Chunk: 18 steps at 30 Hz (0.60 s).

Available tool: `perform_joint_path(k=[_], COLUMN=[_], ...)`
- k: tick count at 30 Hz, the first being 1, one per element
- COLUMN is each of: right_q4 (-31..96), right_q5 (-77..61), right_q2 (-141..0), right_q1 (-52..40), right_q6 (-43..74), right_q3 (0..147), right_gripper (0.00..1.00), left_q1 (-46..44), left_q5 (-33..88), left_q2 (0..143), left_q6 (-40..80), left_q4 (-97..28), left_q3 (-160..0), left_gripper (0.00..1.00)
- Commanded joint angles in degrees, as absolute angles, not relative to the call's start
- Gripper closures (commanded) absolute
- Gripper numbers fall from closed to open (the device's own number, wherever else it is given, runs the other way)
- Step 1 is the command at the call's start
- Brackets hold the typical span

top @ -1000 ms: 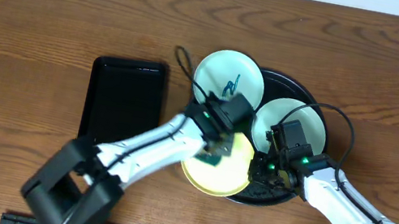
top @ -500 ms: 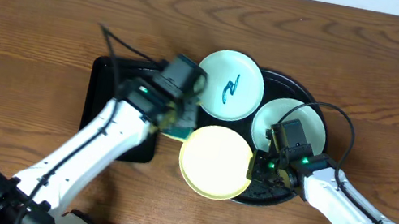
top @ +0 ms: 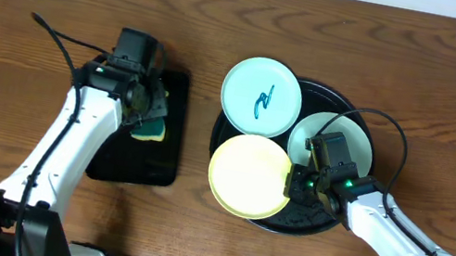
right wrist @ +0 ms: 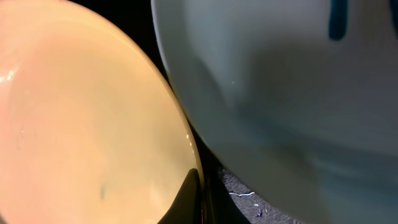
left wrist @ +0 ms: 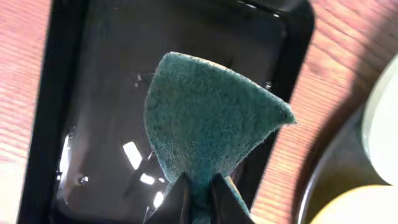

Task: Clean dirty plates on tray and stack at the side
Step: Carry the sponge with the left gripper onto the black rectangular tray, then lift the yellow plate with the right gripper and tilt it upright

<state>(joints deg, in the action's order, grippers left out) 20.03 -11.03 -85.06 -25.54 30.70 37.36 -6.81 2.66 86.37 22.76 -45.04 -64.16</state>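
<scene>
My left gripper has the sponge (left wrist: pixel 208 121) hanging above that tray's bottom, so next it will move down toward the open bottom of the rectangular black tray (left wrist: pixel 118 115) and release the sponge there.
The round black tray (top: pixel 363 120) holds three plates. A mint plate with a teal scribble (top: pixel 260 96) lies at its upper left, a second mint plate (top: pixel 353 141) at the right, partly under my right arm, and a pale yellow plate (top: pixel 248 177) at the lower left. My right gripper (top: pixel 296 185) is shut on the yellow plate's right rim (right wrist: pixel 93 124); the mint plate (right wrist: pixel 280 81) lies beside it. My left gripper (top: pixel 144 113) is shut on a teal and yellow sponge (left wrist: pixel 208 121) above the rectangular black tray (top: pixel 110 154).
The rectangular black tray (left wrist: pixel 81 93) lies left of the round tray on the brown wooden table (top: pixel 42 10). A white wall edge runs along the far side. A dark bar lies at the table's near edge.
My left arm has swung left with the sponge, from over the yellow plate to above the rectangular tray. The yellow plate is now uncovered. The right gripper keeps its hold on its rim.
</scene>
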Motion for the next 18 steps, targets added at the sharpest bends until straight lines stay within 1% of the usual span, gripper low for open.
perform_joint_path(k=[1,9,18], right_q4=[20.1,23.4,24.2], right_q5=[-7.2,2.0,1.8], right_q2=[-84.2,-79.2,-78.1], right_q1=[-25.6,-25.5,-24.7], right_q6=[25.6,23.5,23.8], right_q3=[39.7,42.5,42.5], right_gripper=[0.99,0.99,0.99], left_q1=[-5.4,-5.4,-5.4], left_q5=[2.4,2.4,2.4], left_q2=[87.6,89.8,89.9], left_q6=[21.6,21.4,21.4], left_q4=[-45.2,-45.4,-45.4], left_q3=[-64.2,-64.2,-64.2], left_gripper=[0.92,0.92,0.92])
